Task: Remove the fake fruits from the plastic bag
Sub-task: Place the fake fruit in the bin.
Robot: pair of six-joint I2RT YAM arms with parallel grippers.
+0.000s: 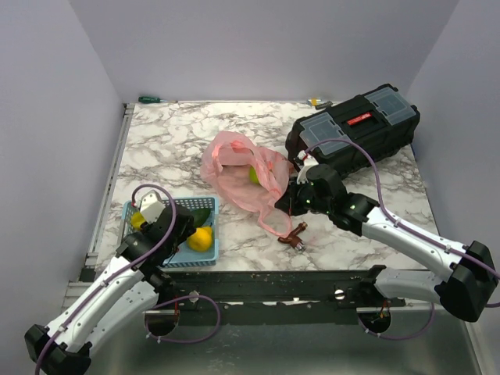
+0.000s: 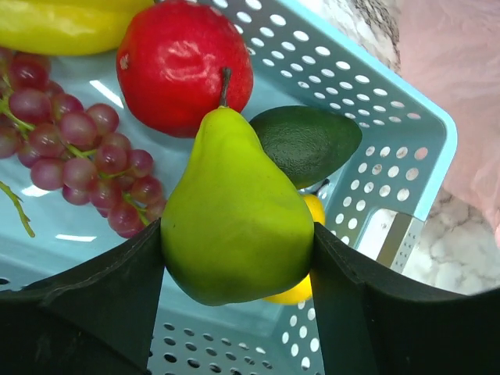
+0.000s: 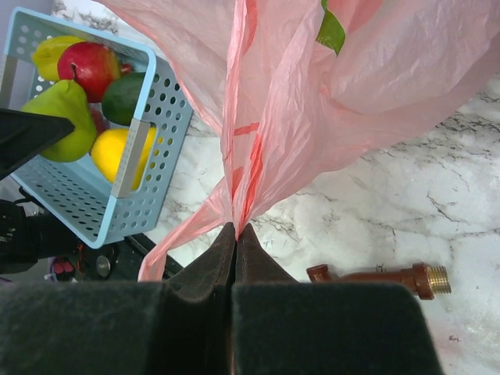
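Note:
Next I will move my left gripper slightly down into the basket [image 2: 391, 101] and release the green pear over the gap between grapes and avocado, because the basket's bare bottom shows there.
The pink plastic bag [image 1: 234, 176] lies mid-table with its mouth open, and a green fruit [image 1: 254, 175] shows inside it. My right gripper [image 3: 235, 230] is shut on a bunched fold of the bag [image 3: 312, 101] near its handle; the green fruit [image 3: 330, 31] shows through the plastic. My left gripper [image 2: 238, 234] is shut on a green pear [image 2: 234, 211] and holds it over the light blue basket [image 2: 391, 101]. In the top view the left gripper [image 1: 181, 226] sits over the basket [image 1: 176, 258].
The basket holds a red apple [image 2: 183, 66], a dark green avocado [image 2: 308, 141], purple grapes [image 2: 78, 148] and yellow fruits [image 2: 62, 27]. A black toolbox [image 1: 355, 129] stands back right. A brown pipe fitting [image 1: 295, 237] lies near the front edge.

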